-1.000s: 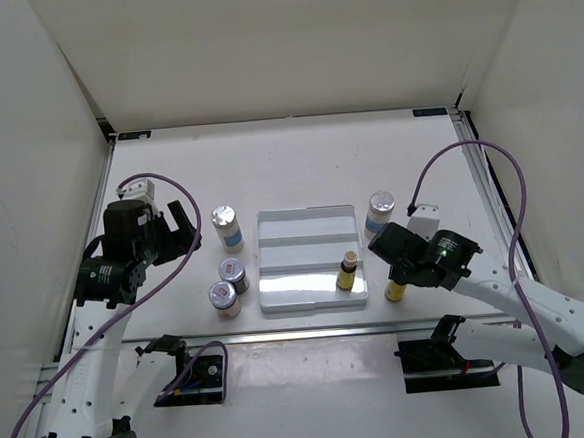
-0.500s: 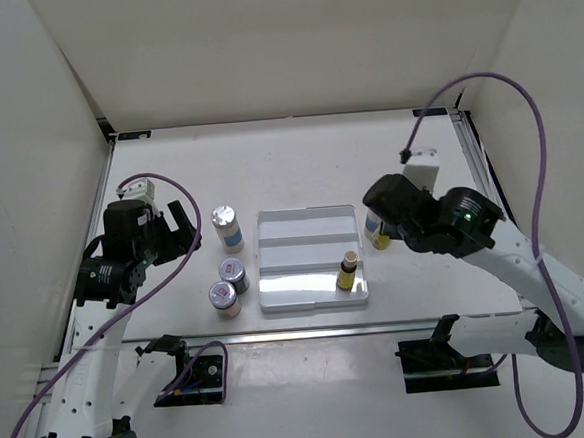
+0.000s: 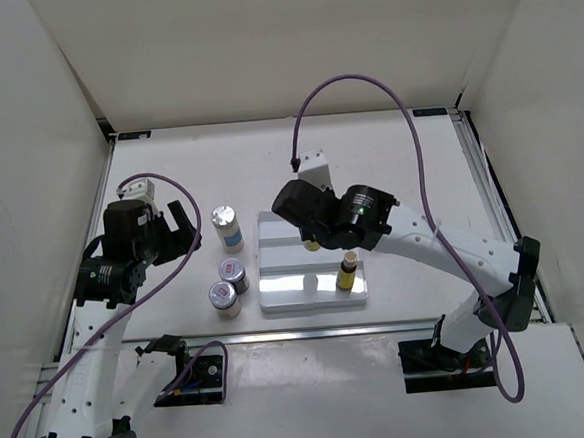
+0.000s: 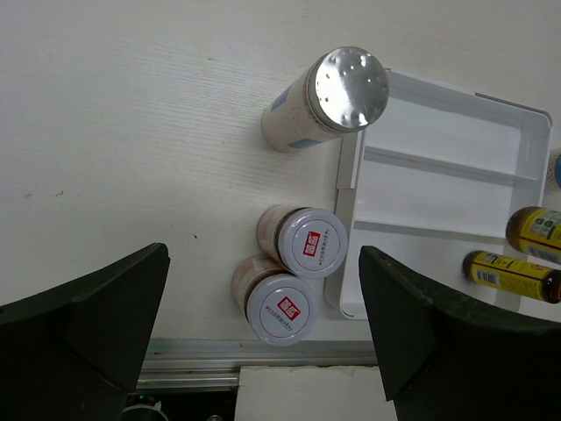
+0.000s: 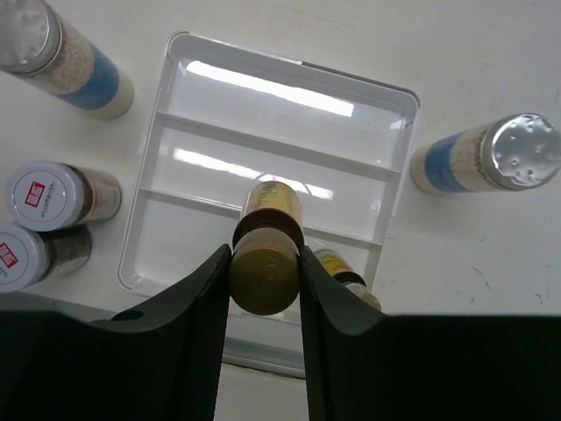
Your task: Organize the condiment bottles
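The yellow bottle should next go down, back and toward the red-labelled jars, as my right gripper lowers it onto the front compartment's empty end (image 3: 282, 291) (image 5: 181, 239).
My right gripper (image 5: 265, 263) is shut on the dark cap of a yellow bottle (image 5: 272, 206) and holds it upright over the white tray (image 5: 263, 114); it also shows in the top view (image 3: 312, 240). A second yellow bottle (image 3: 348, 272) stands in the tray's front right corner. One blue-labelled shaker jar (image 3: 226, 227) and two red-labelled jars (image 3: 234, 275) (image 3: 223, 298) stand left of the tray. Another blue-labelled shaker (image 5: 491, 162) stands right of the tray and is hidden by the arm in the top view. My left gripper (image 3: 188, 231) is open and empty, left of the jars.
The tray (image 3: 305, 258) has three stepped compartments. The right arm (image 3: 424, 245) stretches across the table's right half, with its cable looping above. A metal rail (image 4: 263, 351) runs along the table's near edge, close to the red-labelled jars (image 4: 302, 241).
My right gripper lifted the yellow bottle from the table right of the tray and swung it left, over the tray. The left arm has not moved.
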Robot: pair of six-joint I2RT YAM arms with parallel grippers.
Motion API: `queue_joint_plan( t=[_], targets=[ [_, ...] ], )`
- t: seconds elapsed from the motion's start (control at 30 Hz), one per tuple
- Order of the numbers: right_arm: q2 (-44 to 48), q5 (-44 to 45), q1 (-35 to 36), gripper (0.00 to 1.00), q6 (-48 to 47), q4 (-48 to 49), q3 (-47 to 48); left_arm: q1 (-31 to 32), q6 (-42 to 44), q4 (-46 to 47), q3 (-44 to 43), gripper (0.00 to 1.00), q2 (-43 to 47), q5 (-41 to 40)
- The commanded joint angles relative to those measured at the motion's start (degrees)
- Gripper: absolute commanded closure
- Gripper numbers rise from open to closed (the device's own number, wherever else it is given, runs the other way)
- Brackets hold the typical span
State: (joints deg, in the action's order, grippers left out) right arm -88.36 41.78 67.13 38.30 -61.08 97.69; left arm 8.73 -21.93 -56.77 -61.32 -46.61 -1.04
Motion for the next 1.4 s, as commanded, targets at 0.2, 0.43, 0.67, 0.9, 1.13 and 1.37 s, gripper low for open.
queue_joint_plan(
  t=[0.2,0.43,0.67,0.9,1.13,1.37],
  targets=[
    [-0.22,-13.21,-0.07,1.0,-1.48,16.61,-11.03,-0.29,0.14,0.08,0.24,0.0,0.82,1.04],
    [-6.65,-13.74,1.77,1.0,-0.42,17.13,-12.08,-0.29,0.14,0.08,0.24,0.0,0.82,1.04],
    [-9.73,-13.74,1.77,0.81,1.24,17.83,-13.75,-0.29,0.14,0.08,0.24,0.0,0.82,1.04],
    [-3.59,-12.26,2.29,0.0,1.25,15.3,-13.14,-0.29,0.14,0.08,0.24,0.0,0.82,1.04],
    [4.15,0.29,0.29,0.0,1.33,0.66,-4.45,-0.29,0.14,0.08,0.24,0.0,0.82,1.04],
    [13.3,-19.62,-31.66,0.0,-10.76,2.98,-11.11,-0.29,0.14,0.08,0.24,0.0,0.82,1.56]
  ],
)
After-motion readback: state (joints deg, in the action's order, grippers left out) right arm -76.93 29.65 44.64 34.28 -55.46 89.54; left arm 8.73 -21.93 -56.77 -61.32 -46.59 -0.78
